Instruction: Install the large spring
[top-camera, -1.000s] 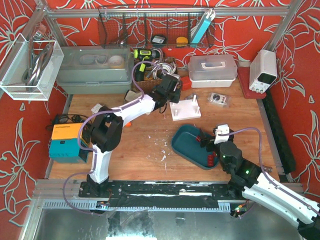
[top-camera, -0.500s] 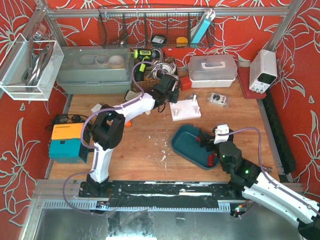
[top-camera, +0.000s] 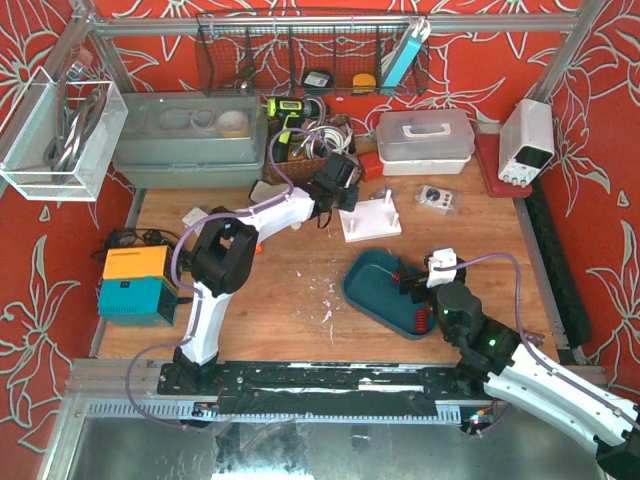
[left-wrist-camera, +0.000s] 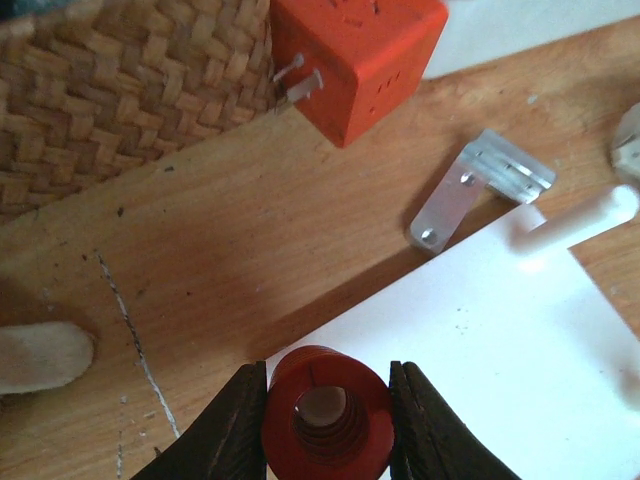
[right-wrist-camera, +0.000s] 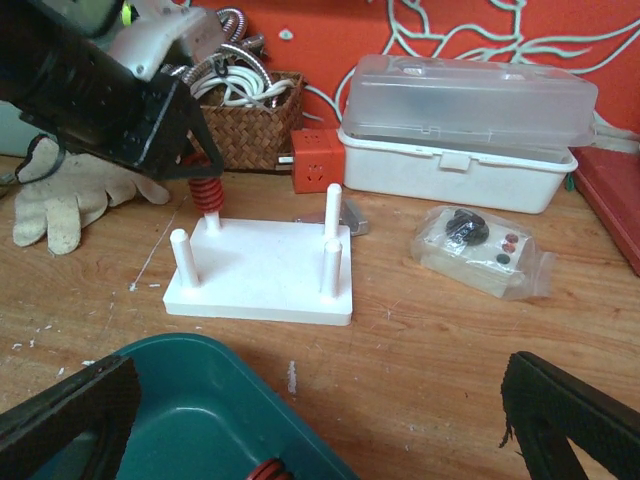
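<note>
The robot's right gripper isn't holding anything above a red spring beside the teal tray's side, so it will tilt its fingers downward and lower them around that spring.
The large spring (left-wrist-camera: 328, 410) is a red coil, held end-on between the dark fingers of my left gripper (left-wrist-camera: 328, 400), which is shut on it. In the right wrist view the spring (right-wrist-camera: 205, 190) hangs upright with its lower end on the back-left peg (right-wrist-camera: 211, 222) of the white peg plate (right-wrist-camera: 260, 270). The plate has other bare pegs at its corners. From above, the left gripper (top-camera: 340, 195) is at the plate's (top-camera: 372, 224) left edge. My right gripper (right-wrist-camera: 320, 420) is open and empty, over the teal tray (right-wrist-camera: 180, 400).
More red springs (top-camera: 420, 318) lie in the teal tray (top-camera: 368, 285). Behind the plate are a wicker basket (left-wrist-camera: 120, 90), an orange cube (left-wrist-camera: 355, 50), a metal bracket (left-wrist-camera: 480, 185) and a lidded plastic box (right-wrist-camera: 465, 130). A glove (right-wrist-camera: 60, 200) lies left, a bagged part (right-wrist-camera: 480, 250) right.
The left arm's elbow has swung a little to the right, with the gripper and spring edging toward the plate. The right arm has not moved.
</note>
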